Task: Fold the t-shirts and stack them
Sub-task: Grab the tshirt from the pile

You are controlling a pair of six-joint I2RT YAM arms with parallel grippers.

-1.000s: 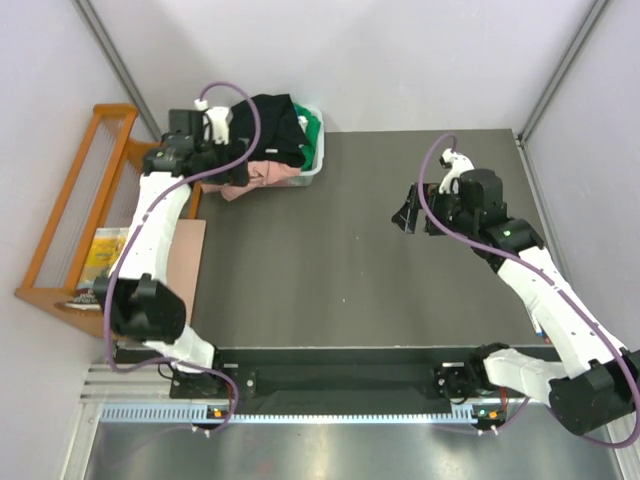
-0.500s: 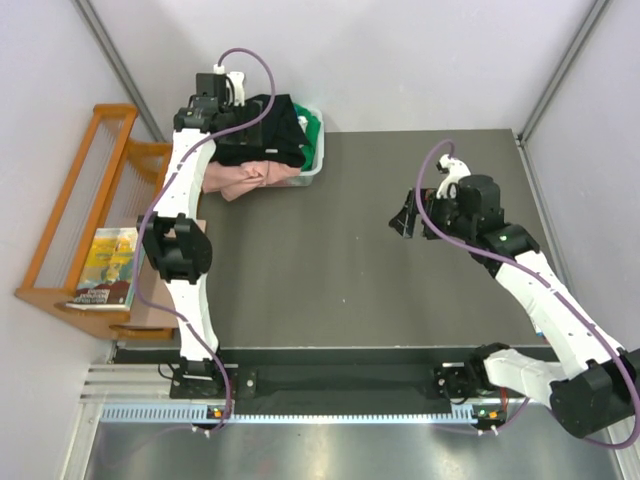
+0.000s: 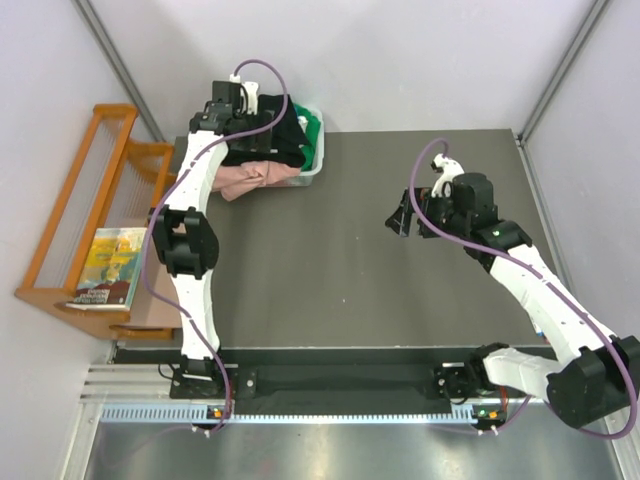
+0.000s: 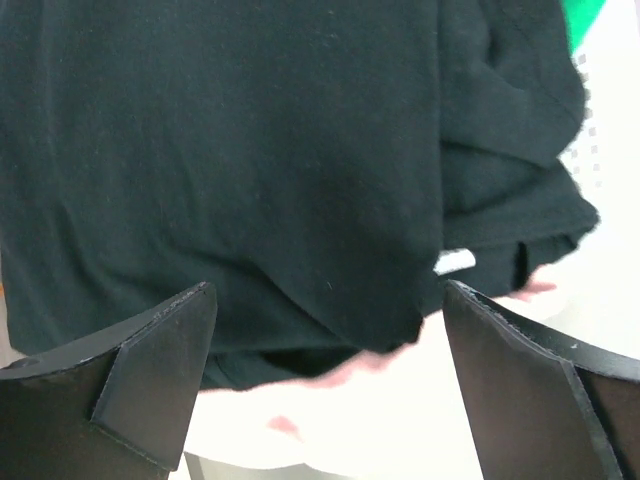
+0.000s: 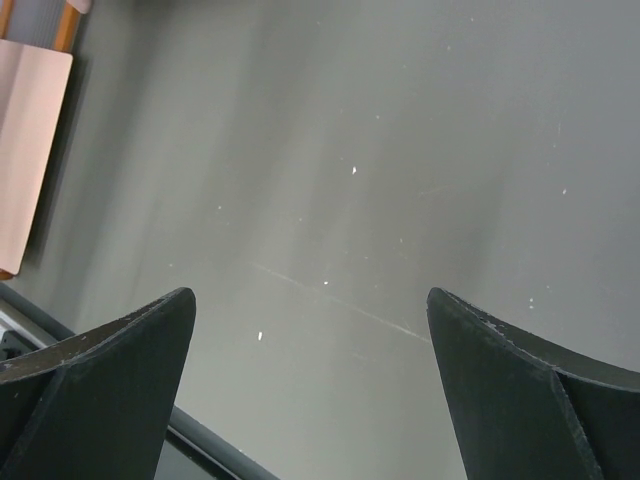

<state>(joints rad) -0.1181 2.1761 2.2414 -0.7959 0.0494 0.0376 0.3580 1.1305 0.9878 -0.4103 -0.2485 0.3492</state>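
The near part of the black shirt lies just below my open left gripper's fingers, so the left gripper comes down onto it next and closes there.
The t-shirts lie heaped in and over a white bin (image 3: 314,166) at the table's far left corner: a black one (image 3: 287,138) on top, a salmon-pink one (image 3: 252,176) spilling out below it, a green one (image 3: 313,127) at the right. My left gripper (image 3: 258,128) hovers open just over the pile. In the left wrist view the black shirt (image 4: 250,150) fills the frame, and the open left gripper (image 4: 328,300) frames its lower edge above pale pink cloth (image 4: 350,385). My right gripper (image 3: 402,220) is open over bare table (image 5: 350,150), nothing in the right gripper (image 5: 310,295).
A wooden rack (image 3: 70,205) stands left of the table, with a yellow-green book (image 3: 106,266) on its lower shelf. A brown board (image 5: 28,150) lies at the table's left edge. Grey walls close in behind and at both sides.
My left arm has swung right and stretched out from beside the bin, so its gripper is now over the black shirt. The right gripper has drifted slightly left.
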